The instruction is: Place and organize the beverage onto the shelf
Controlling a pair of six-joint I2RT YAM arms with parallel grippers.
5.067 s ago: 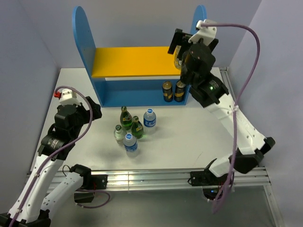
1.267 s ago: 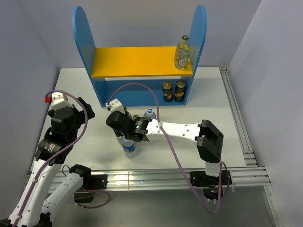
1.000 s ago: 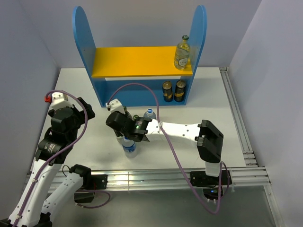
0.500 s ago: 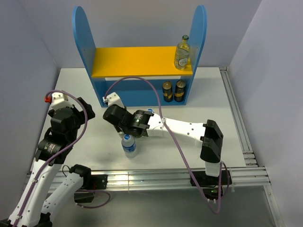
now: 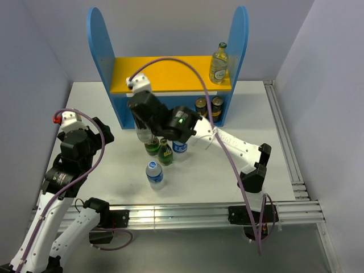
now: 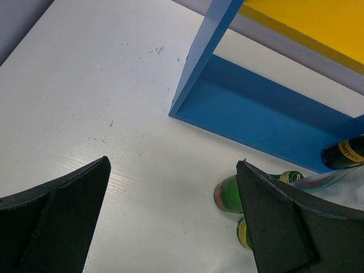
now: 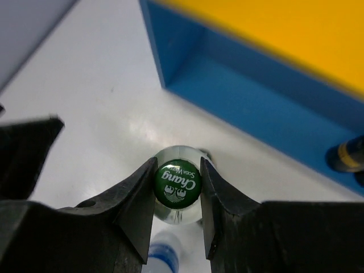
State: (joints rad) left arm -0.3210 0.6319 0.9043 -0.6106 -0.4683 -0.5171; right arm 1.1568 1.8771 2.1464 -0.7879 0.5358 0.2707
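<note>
My right gripper next moves up and to the right in the top view, over the yellow board beside the shelved clear bottle. It then releases where its match stands.
My right gripper is shut on the green-capped neck of a clear glass bottle, which hangs above the table in front of the shelf's left part. Two green glass bottles and a water bottle stand just right of it, and another water bottle stands nearer. The blue shelf carries a clear glass bottle at the right end of its yellow upper board. My left gripper is open over bare table, left of a green bottle.
Two dark cans with gold labels stand on the shelf's lower level at the right. The right arm stretches across the table's middle. Purple-grey walls close in on both sides, and a metal rail runs along the near edge.
My right gripper has lifted the clear glass bottle out of the cluster and carried it back toward the shelf. The left arm has not moved.
</note>
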